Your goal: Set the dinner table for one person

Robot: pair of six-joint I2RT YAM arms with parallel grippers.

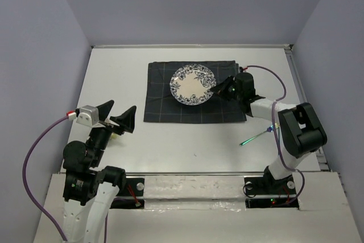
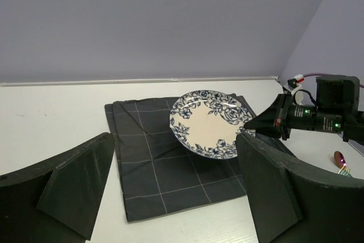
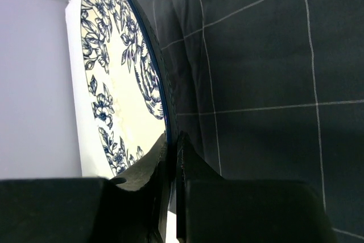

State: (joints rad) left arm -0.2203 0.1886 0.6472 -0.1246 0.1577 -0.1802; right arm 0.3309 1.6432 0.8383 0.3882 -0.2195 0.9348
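Observation:
I will next move my right gripper down until the plate sits on the dark grey checked cloth, then let go of the plate's rim. The cloth is just below the gripper.
A white plate with a blue flower rim point(image 1: 193, 85) point(image 2: 210, 120) point(image 3: 119, 83) hangs tilted just over the dark grey checked cloth point(image 1: 165, 106) point(image 2: 153, 163) point(image 3: 267, 55), which lies on the white dinner table point(image 1: 114, 72) point(image 2: 45, 106). My right gripper point(image 1: 216, 89) point(image 2: 256, 124) point(image 3: 173, 140) is shut on the plate's right rim, one finger above it and one below. Over the table's left side, well short of the cloth, my left gripper point(image 1: 116, 116) point(image 2: 173, 138) stands wide open with nothing between its fingers.
A thin iridescent green utensil point(image 1: 256, 136) point(image 2: 340, 160) lies on the table to the right of the cloth, beside the right arm. Lilac walls close the table in at the back and on both sides.

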